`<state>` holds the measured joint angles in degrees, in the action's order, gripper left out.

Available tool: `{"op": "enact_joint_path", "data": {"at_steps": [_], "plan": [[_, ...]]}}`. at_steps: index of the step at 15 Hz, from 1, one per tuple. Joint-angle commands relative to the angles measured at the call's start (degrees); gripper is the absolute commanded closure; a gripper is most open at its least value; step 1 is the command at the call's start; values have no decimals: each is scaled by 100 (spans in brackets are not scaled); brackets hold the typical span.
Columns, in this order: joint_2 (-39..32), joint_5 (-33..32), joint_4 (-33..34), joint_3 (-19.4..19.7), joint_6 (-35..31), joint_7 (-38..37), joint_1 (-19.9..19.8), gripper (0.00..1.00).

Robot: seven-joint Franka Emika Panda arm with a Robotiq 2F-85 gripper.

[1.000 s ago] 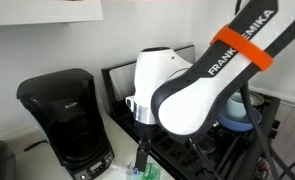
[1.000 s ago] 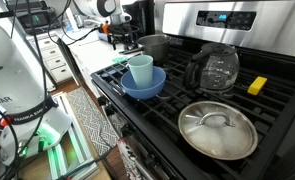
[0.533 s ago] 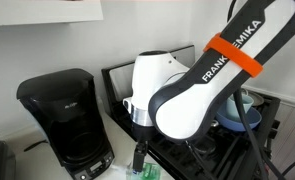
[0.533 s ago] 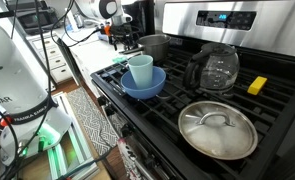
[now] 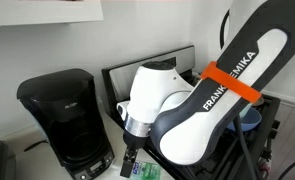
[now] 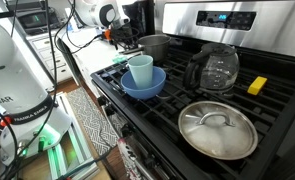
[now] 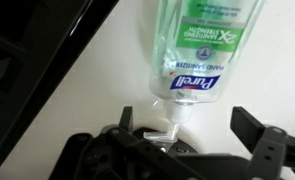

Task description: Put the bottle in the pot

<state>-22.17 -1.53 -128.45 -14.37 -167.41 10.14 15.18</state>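
Note:
The gripper lowers over the bottle's white neck (image 7: 178,108) next and closes. The neck lies below it, in line with the gap between the open fingers.
The bottle (image 7: 197,45) is a clear plastic pump bottle with a green-and-white label. It lies on the white counter with its pump head pointing at my gripper (image 7: 187,128). The gripper is open, its two dark fingers to either side of the pump head and apart from it. In an exterior view the gripper (image 5: 130,162) hangs just above the bottle (image 5: 145,171), beside the stove's edge. The pot (image 6: 154,47), a dark grey one, stands on the stove's far burner, close to the gripper (image 6: 120,37).
A black coffee maker (image 5: 67,120) stands on the counter beside the arm. On the stove are a blue bowl (image 6: 142,88) holding a light-blue cup (image 6: 140,68), a clear glass carafe (image 6: 213,68), a lidded pan (image 6: 217,128) and a yellow sponge (image 6: 257,85).
The arm has swung down and toward the coffee maker, bringing the gripper lower over the bottle. The bottle and the pot have not moved.

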Motion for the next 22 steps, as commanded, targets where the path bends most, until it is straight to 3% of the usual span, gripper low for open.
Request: {"op": "enact_joint_path", "data": {"at_steps": [1, 3, 5, 7, 9, 11, 12, 14, 15, 18, 20, 22], "plan": [[-316, -121, 127, 19, -361, -280, 88, 4], [-389, -162, 134, 87, -469, -395, 191, 20], [-438, -176, 128, 115, -619, -447, 251, 29], [-490, -201, 136, 128, -748, -442, 301, 49], [-530, -246, 148, 214, -865, -466, 400, 49], [-540, -302, 151, 367, -942, -519, 548, 66], [-546, -340, 160, 463, -961, -554, 630, 68], [-566, -434, 192, 710, -948, -658, 840, 80], [-574, -464, 205, 768, -950, -692, 894, 94], [-495, -470, 152, 709, -991, -688, 875, 92], [-243, -333, -99, 270, -1146, -512, 522, 92], [82, -151, -463, -427, -1300, -350, -90, 92]]}}
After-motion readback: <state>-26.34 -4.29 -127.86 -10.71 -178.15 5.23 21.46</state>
